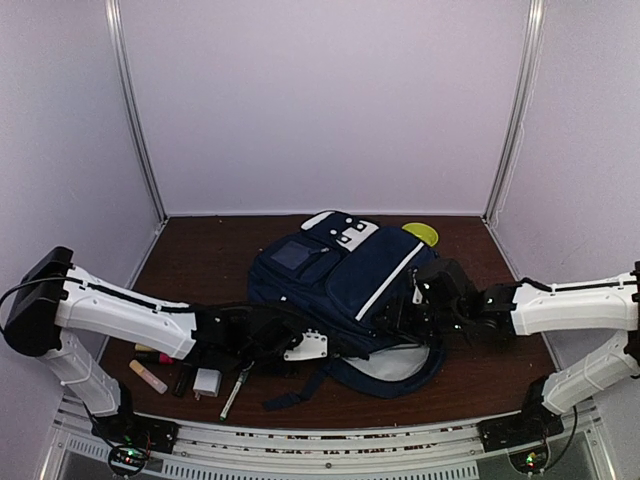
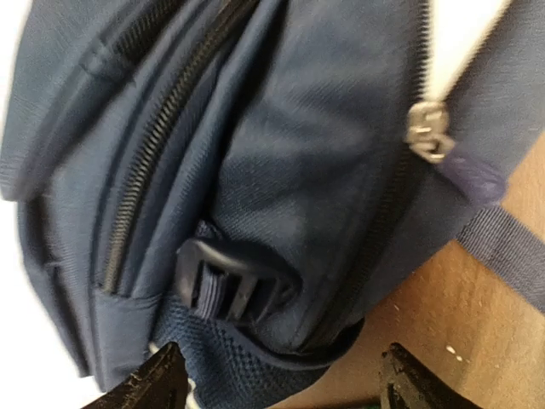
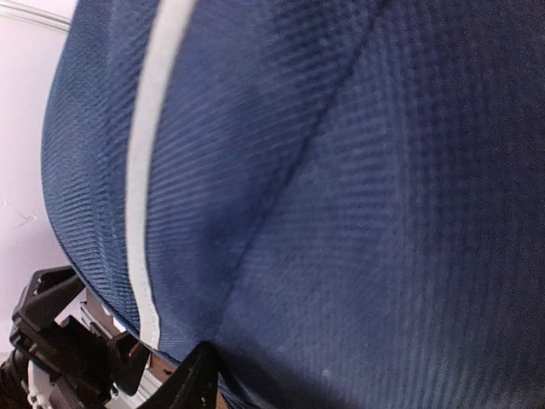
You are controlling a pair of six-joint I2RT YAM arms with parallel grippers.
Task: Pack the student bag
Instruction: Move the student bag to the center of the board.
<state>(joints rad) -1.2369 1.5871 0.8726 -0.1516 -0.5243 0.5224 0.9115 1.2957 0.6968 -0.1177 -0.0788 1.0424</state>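
Note:
My left gripper is open and just short of the dark buckle (image 2: 226, 285), so next it should push to the right in the top view until its fingers straddle it, then close.
The student bag (image 1: 345, 285), navy with white trim, lies in the middle of the table with its grey lining (image 1: 400, 365) showing at the near edge. My left gripper (image 1: 312, 346) is at the bag's near-left corner. In the left wrist view that gripper (image 2: 289, 377) stands open, and the mesh corner and a dark buckle (image 2: 226, 285) sit between its fingers (image 2: 162, 382). My right gripper (image 1: 405, 306) is at the bag's right side. In the right wrist view the bag's fabric (image 3: 341, 196) fills the frame and creases at the one finger (image 3: 192, 382) that shows. The other finger is hidden.
On the table left of the bag lie a pink marker (image 1: 152, 353), a beige tube (image 1: 148, 376), a white charger (image 1: 207, 381) and a pen (image 1: 236, 390). A yellow disc (image 1: 422, 232) sits at the back right. A loose strap (image 2: 502, 247) trails over the wooden table (image 2: 460, 315).

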